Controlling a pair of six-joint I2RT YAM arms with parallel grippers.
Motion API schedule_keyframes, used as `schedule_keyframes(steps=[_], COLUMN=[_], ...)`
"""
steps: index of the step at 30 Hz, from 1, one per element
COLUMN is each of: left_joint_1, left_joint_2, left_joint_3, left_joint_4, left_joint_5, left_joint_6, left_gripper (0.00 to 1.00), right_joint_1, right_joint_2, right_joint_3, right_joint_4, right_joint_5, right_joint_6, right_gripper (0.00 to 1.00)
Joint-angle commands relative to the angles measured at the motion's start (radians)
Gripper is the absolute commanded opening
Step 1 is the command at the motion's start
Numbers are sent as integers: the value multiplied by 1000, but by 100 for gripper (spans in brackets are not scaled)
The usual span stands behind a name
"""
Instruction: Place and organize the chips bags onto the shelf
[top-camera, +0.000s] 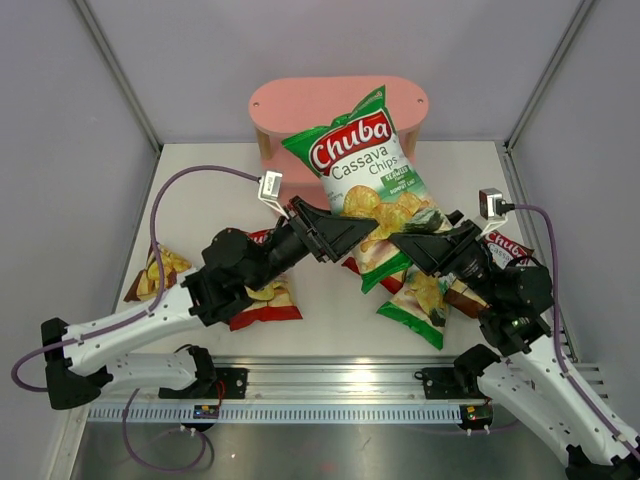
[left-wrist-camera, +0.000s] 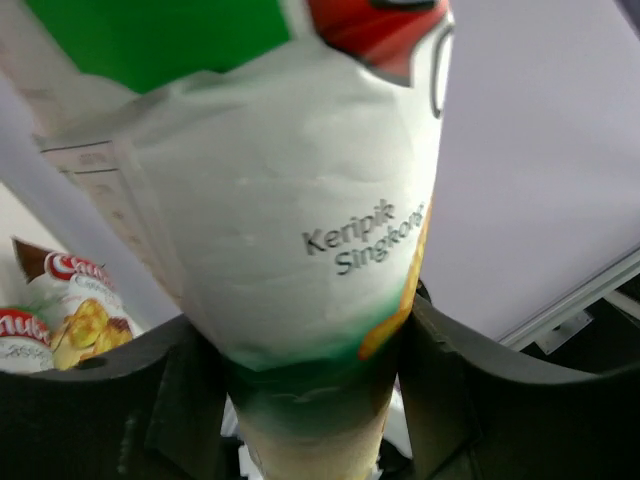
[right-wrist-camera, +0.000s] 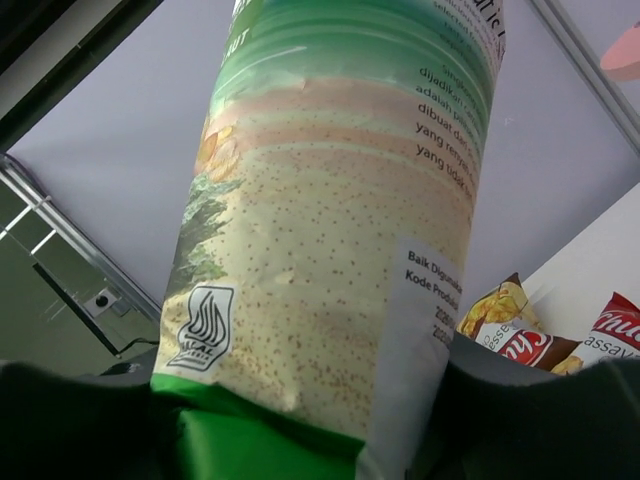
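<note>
The right gripper swings outward over the pink shelf top's farther end (top-camera: 277, 104) next, which stands bare to the gripper's left in the top view, and releases the bag.
A green chips bag (top-camera: 365, 165) is held upright above the table in front of the pink shelf (top-camera: 300, 100). My left gripper (top-camera: 352, 232) is shut on its lower left corner. My right gripper (top-camera: 412, 240) is shut on its lower right edge. In the left wrist view the bag (left-wrist-camera: 300, 230) fills the gap between the fingers (left-wrist-camera: 470, 390). In the right wrist view its back (right-wrist-camera: 340, 250) sits between the dark fingers (right-wrist-camera: 540, 410). A second green bag (top-camera: 420, 300) lies on the table below the right gripper.
A red bag (top-camera: 265, 300) lies under the left arm and a brown bag (top-camera: 155, 275) at the far left. Another red bag (top-camera: 360, 265) lies mid-table. Red and brown bags (top-camera: 510, 248) lie at the right. Grey walls enclose the table.
</note>
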Motion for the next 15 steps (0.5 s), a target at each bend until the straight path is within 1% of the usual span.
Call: schedule_keyframes(steps=[1, 2, 3, 4, 5, 7, 9, 10, 13, 14, 15], left_joint_1=[6, 13, 19, 27, 32, 41, 44, 44, 46, 46, 46], left_joint_2=[-44, -50, -55, -72, -89, -159, -211, -269, -346, -388, -400], left_joint_3=[64, 70, 78, 79, 66, 36, -13, -26, -53, -51, -34], left_joint_4=[-221, -334, -385, -437, -507, -546, -591, -611, -730, -809, -853], left_joint_5=[-54, -132, -168, -205, -260, -298, -343, -358, -438, -475, -490], left_joint_6=[92, 81, 77, 71, 58, 55, 66, 72, 84, 103, 120], left_gripper=[71, 76, 81, 92, 95, 99, 99, 99, 99, 99, 99], right_joint_1=[7, 7, 7, 7, 7, 7, 7, 7, 7, 7, 7], right_joint_2=[-15, -14, -11, -2, 4, 30, 63, 73, 127, 144, 180], right_joint_3=[-13, -15, -13, -12, -7, 4, 28, 36, 74, 96, 111], right_joint_4=[-21, -28, -31, -33, -33, -25, -28, -24, -7, 2, 8], right_joint_5=[109, 135, 174, 189, 206, 238, 258, 264, 287, 291, 301], right_joint_6=[9, 6, 0, -2, -2, -7, -10, -13, -7, -4, -1], right_gripper=[28, 27, 27, 27, 27, 27, 27, 26, 26, 26, 25])
